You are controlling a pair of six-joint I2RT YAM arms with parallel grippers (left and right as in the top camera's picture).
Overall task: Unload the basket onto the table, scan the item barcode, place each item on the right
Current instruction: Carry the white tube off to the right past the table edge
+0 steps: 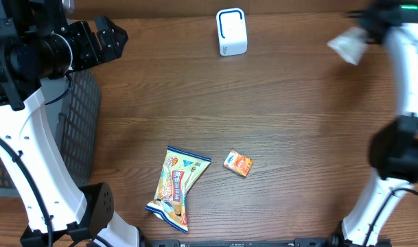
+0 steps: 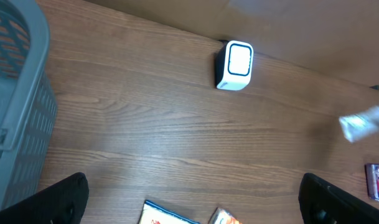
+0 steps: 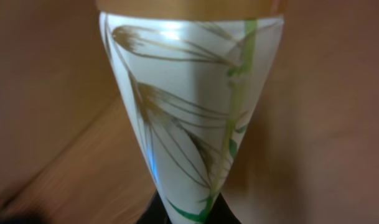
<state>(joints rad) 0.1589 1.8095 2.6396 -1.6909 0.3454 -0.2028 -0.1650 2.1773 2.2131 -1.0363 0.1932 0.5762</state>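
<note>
The red and blue item is below and back of my right gripper. I will next move back and down beside it and release the packet (image 1: pixel 346 47) clear of the scanner.
My right gripper (image 1: pixel 360 36) is shut on a white packet (image 1: pixel 346 47) and holds it in the air at the far right of the table. In the right wrist view the packet (image 3: pixel 195 112) fills the frame, printed with green and brown leaves, its narrow end pinched between the jaws (image 3: pixel 189 214). No barcode shows on this face. The white scanner (image 1: pixel 231 32) stands at the back centre, well left of the packet. My left gripper (image 1: pixel 110 37) hangs open at the far left with nothing between its fingers (image 2: pixel 46 202). The left wrist view shows the scanner (image 2: pixel 234 65) and the packet (image 2: pixel 363 124).
A grey basket (image 1: pixel 78 130) stands at the left edge. A colourful snack bag (image 1: pixel 176 189) and a small orange box (image 1: pixel 238 163) lie near the front centre. A red and blue item (image 2: pixel 377 182) shows at the right edge of the left wrist view.
</note>
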